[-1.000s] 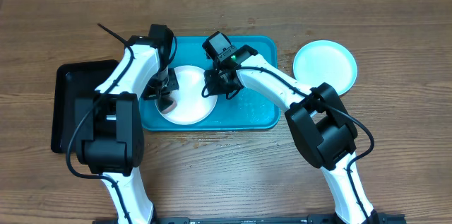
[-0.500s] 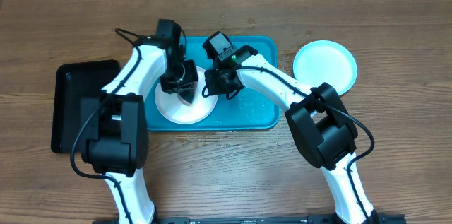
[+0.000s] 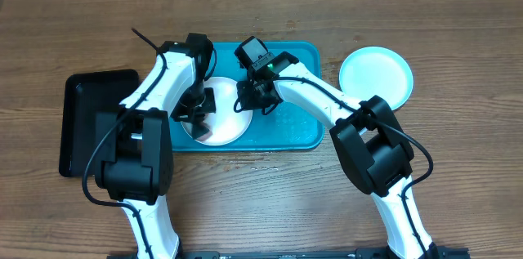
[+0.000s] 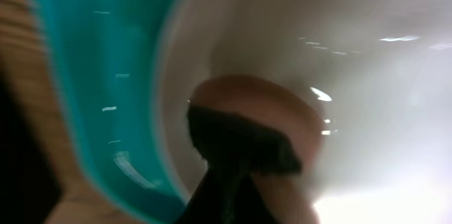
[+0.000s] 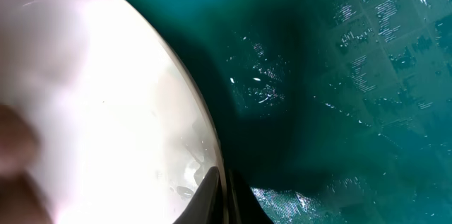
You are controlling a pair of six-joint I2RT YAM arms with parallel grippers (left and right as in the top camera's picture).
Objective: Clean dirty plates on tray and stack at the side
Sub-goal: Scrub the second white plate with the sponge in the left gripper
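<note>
Next, my left gripper moves up and left in the overhead view over the black tray (image 3: 86,124) (image 4: 20,164) and releases the sponge there, because the black tray's bottom lies open.
The white plate (image 3: 227,122) lies in the left half of the teal-blue tray (image 3: 290,127). My left gripper (image 3: 196,114) is over the plate's left part, shut on a brownish sponge with a dark face (image 4: 263,114) that presses on the plate (image 4: 339,33); this view is blurred. My right gripper (image 3: 248,100) is shut on the plate's right rim, its fingertips (image 5: 212,196) pinching the edge of the plate (image 5: 92,90) above the wet tray floor (image 5: 339,97). A light blue plate (image 3: 376,77) sits on the table to the right of the tray. The yellow-green plate is not in view.
A smaller black tray (image 3: 86,120) lies on the wooden table left of the teal tray. The teal tray's rim (image 4: 99,75) runs beside the plate in the left wrist view. Both arms reach over the tray from the near side.
My left gripper swept the sponge to the middle of the white plate, then back to its left part. My right gripper and the plate stayed put.
</note>
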